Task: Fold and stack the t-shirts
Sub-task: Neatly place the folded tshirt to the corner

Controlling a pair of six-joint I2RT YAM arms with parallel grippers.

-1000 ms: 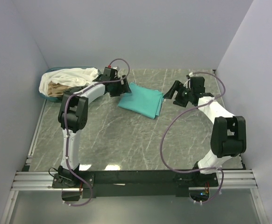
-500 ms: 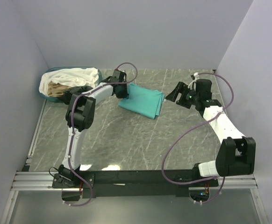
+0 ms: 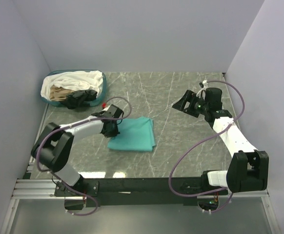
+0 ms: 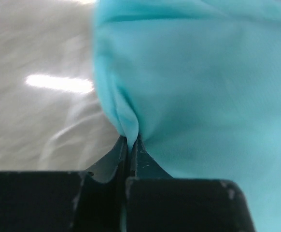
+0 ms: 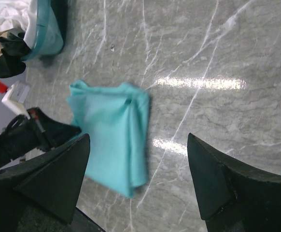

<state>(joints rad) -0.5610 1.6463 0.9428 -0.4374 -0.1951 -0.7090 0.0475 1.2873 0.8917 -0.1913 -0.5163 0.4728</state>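
Observation:
The robot should next drag the folded shirt in its left gripper to the left in the top view, to the bare marble by the basket, and let go of the shirt's edge there.
A folded teal-green t-shirt (image 3: pixel 132 135) lies flat on the marble table, left of the middle. My left gripper (image 3: pixel 114 127) sits low at its left edge, shut on a pinched fold of the teal cloth (image 4: pixel 203 87); the jaws (image 4: pixel 129 140) are pressed together with the cloth between them. The right gripper (image 3: pixel 182 103) hovers at the back right, open and holding nothing. From its wrist the teal t-shirt (image 5: pixel 114 135) shows well below, between the wide-apart fingers (image 5: pixel 138 140). White (image 3: pixel 78 79), beige (image 3: pixel 59 92) and black (image 3: pixel 81 97) t-shirts are heaped in the basket.
The oval teal-rimmed basket (image 3: pixel 48 100) stands at the back left corner, also seen from the right wrist (image 5: pixel 46 34). Grey walls close in the table at the back and both sides. The left arm (image 5: pixel 29 130) lies low beside the teal shirt.
The left gripper shut on the teal t-shirt's edge and dragged it from the back middle toward the front left. The right arm drew back a little to the right, still open.

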